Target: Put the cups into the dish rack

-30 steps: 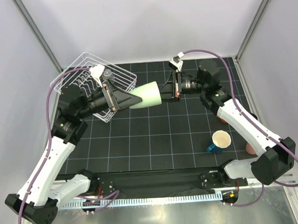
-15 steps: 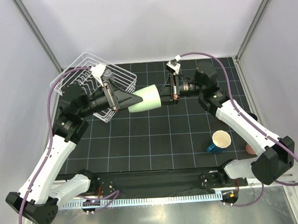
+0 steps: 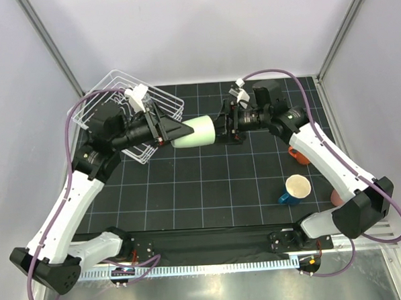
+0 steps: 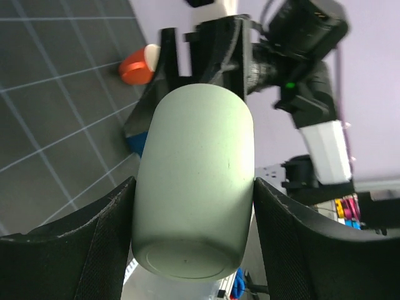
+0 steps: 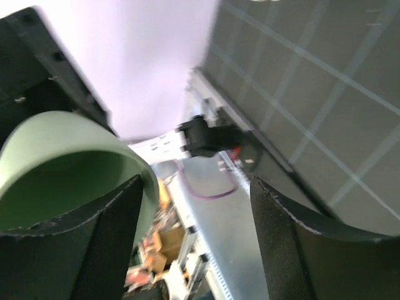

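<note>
I will move my left gripper outward and to the left in the top view and tip it down over the dish rack's end by the cup, whose opening faces sideways. Then I will let go.
The pale green cup (image 3: 194, 132) hangs on its side above the mat, base toward the left arm. My left gripper (image 3: 178, 132) is shut on it, a finger pressed on each side of the body (image 4: 194, 187). My right gripper (image 3: 223, 125) stands open at the cup's mouth, with the rim (image 5: 128, 164) just by its left finger (image 5: 69, 250). The white wire dish rack (image 3: 110, 94) sits tilted at the back left, behind the left arm. A dark blue mug (image 3: 295, 189) with a cream inside stands at the front right. An orange cup (image 3: 297, 156) and a pink cup (image 3: 335, 198) show partly behind the right arm.
The black gridded mat (image 3: 202, 190) covers the table. Pale walls and metal posts close in the back and sides. In the left wrist view the orange cup (image 4: 136, 67) lies on the mat beyond the green cup.
My right gripper has gone from shut on the green cup's rim to open. The cup and both grippers have stayed about where they were, and the left gripper keeps hold of the cup.
</note>
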Available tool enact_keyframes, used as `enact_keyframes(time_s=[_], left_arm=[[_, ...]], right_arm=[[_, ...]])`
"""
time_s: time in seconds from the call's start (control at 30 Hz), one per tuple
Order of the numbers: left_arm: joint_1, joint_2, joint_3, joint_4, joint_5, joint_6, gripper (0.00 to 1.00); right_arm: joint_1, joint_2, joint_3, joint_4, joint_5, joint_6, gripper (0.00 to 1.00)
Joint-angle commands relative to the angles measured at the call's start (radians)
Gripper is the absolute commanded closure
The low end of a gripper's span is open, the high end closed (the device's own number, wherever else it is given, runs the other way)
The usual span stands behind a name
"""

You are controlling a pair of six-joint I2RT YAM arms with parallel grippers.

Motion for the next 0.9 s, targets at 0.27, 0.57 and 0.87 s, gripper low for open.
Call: enact_keyframes(time_s=[0.27, 0.57, 0.87], left_arm=[[0.043, 0.189, 0.304, -0.584, -0.399, 0.252, 1.00], [0.221, 0.389, 0.381, -0.698, -0.541, 0.163, 1.00], [0.261, 0.618, 0.608, -0.706, -0.651, 0.154, 1.00]], right_arm=[[-0.048, 0.007, 0.219, -0.661, 0.640, -0.415, 0.17], [-0.047, -0.047, 0.224, -0.769, 0.781, -0.466, 0.13], [-0.047, -0.108, 0.167, -0.757, 0.798, -0.472, 0.12]])
